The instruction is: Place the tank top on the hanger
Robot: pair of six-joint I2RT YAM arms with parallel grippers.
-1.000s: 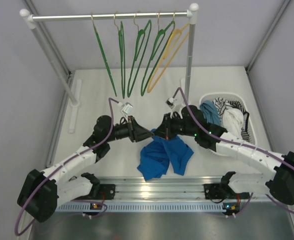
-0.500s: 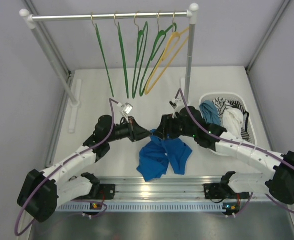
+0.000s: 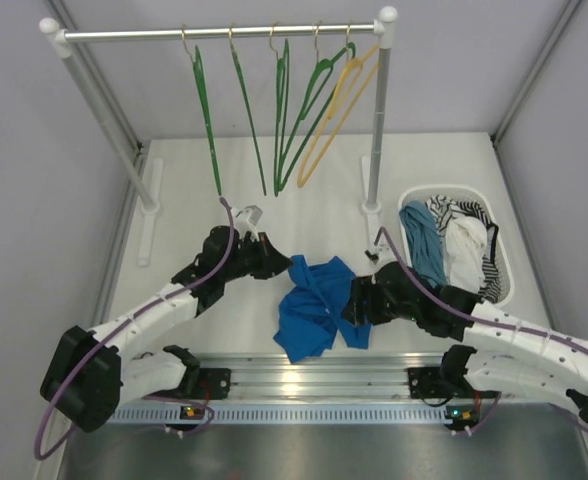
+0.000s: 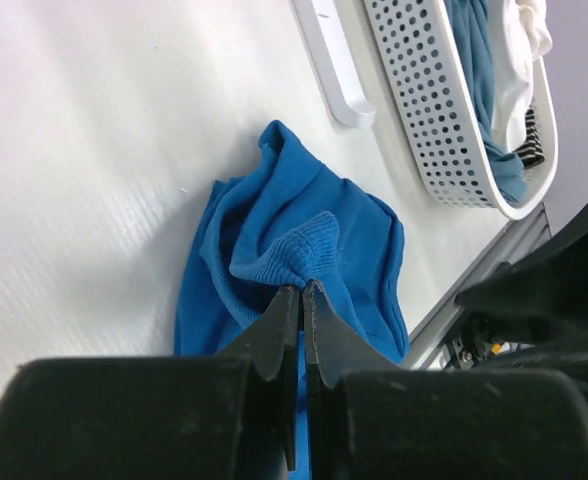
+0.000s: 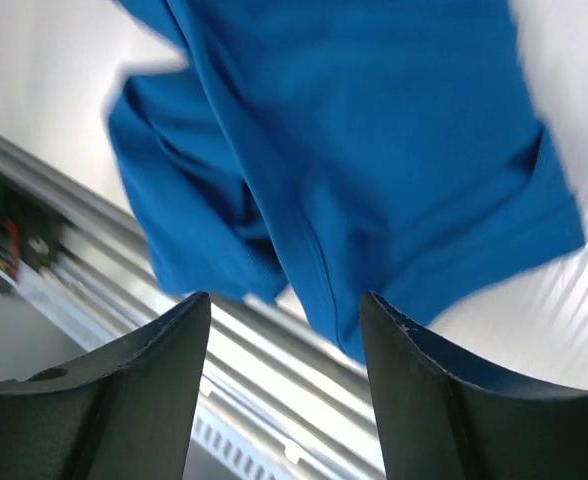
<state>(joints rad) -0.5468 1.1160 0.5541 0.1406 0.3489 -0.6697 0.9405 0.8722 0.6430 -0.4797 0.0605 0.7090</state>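
Note:
Next, my right gripper lowers and draws back onto the tank top's near corner [image 3: 355, 339] [image 5: 340, 335], where the bunched fold narrows beside the front bar.
The royal-blue tank top [image 3: 312, 305] lies crumpled on the white table near the front rail. My left gripper [image 3: 281, 266] is at its upper left edge, shut on a ribbed fold of the fabric [image 4: 292, 248]; the left wrist view shows the jaws [image 4: 302, 291] pinched together on it. My right gripper [image 3: 353, 303] hovers open at the top's right side. In the right wrist view its fingers [image 5: 284, 305] stand wide apart, with the blue cloth [image 5: 374, 150] beyond them and nothing held. Several green hangers [image 3: 245, 117] hang from the rail at the back.
A yellow-orange hanger [image 3: 340, 108] hangs at the rail's right end [image 3: 224, 33]. A white perforated basket [image 3: 505, 262] with grey-blue, white and striped cloth stands at the right, also seen as the basket [image 4: 424, 110] in the left wrist view. The metal front rail [image 3: 304, 365] runs just below the top.
My right gripper has opened, let go of the tank top and drawn back toward the near right. My left gripper has shut on the fabric. The hangers have swung.

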